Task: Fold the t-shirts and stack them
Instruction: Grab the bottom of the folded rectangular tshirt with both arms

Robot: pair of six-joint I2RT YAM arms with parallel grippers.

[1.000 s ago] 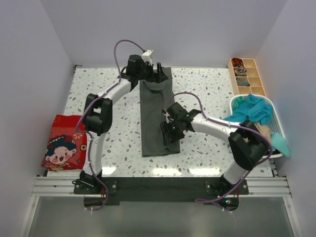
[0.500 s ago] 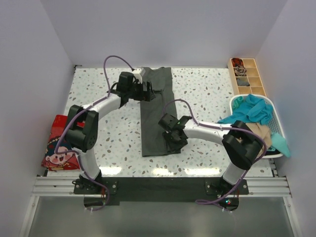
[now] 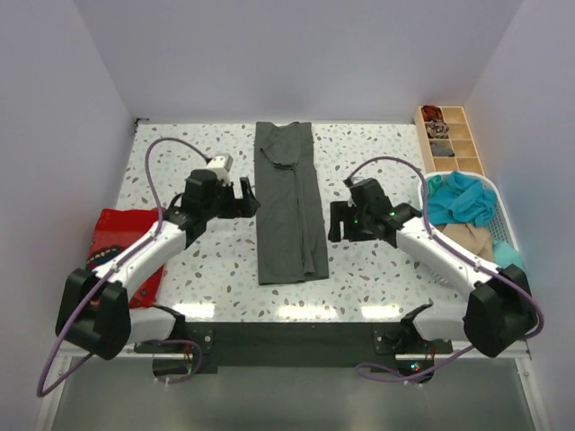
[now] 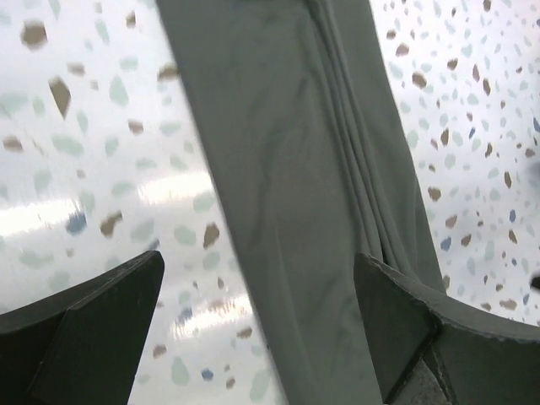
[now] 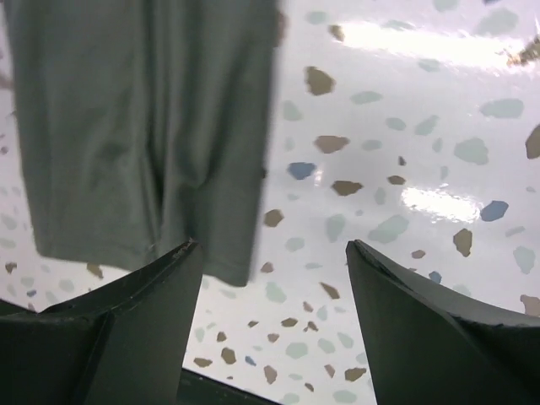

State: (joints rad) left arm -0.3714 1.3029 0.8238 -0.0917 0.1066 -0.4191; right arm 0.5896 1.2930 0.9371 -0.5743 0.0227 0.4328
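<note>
The t-shirt's near hem corner on the basket's side (image 3: 324, 274) (image 5: 238, 274) lies flat on the tabletop, nearer the bar, so my right gripper will go back and down onto it next.
A dark grey-green t-shirt (image 3: 287, 205) lies on the speckled table (image 3: 377, 153), folded into a long narrow strip running from the back edge toward the front. The left wrist view shows it (image 4: 295, 194) as a diagonal band, and the right wrist view shows its hem corner (image 5: 135, 126). My left gripper (image 3: 244, 196) hovers just left of the strip, open and empty (image 4: 257, 329). On the other side, my right gripper (image 3: 336, 221) is apart from the cloth, open and empty (image 5: 274, 316). A red t-shirt with cartoon-face print (image 3: 124, 244) lies folded at the left edge, partly under the left arm. Teal (image 3: 460, 196) and tan (image 3: 469, 239) t-shirts fill the basket.
A white plastic basket (image 3: 496, 187) stands at the right edge. Behind it sits a wooden compartment tray (image 3: 449, 139) with small items. White walls close the table at the back and sides. A metal rail (image 3: 287, 337) runs along the front.
Both arms have drawn back from the grey-green shirt, the left from its collar end, the right from its lower part. The right gripper has opened wider. The strip now lies uncovered.
</note>
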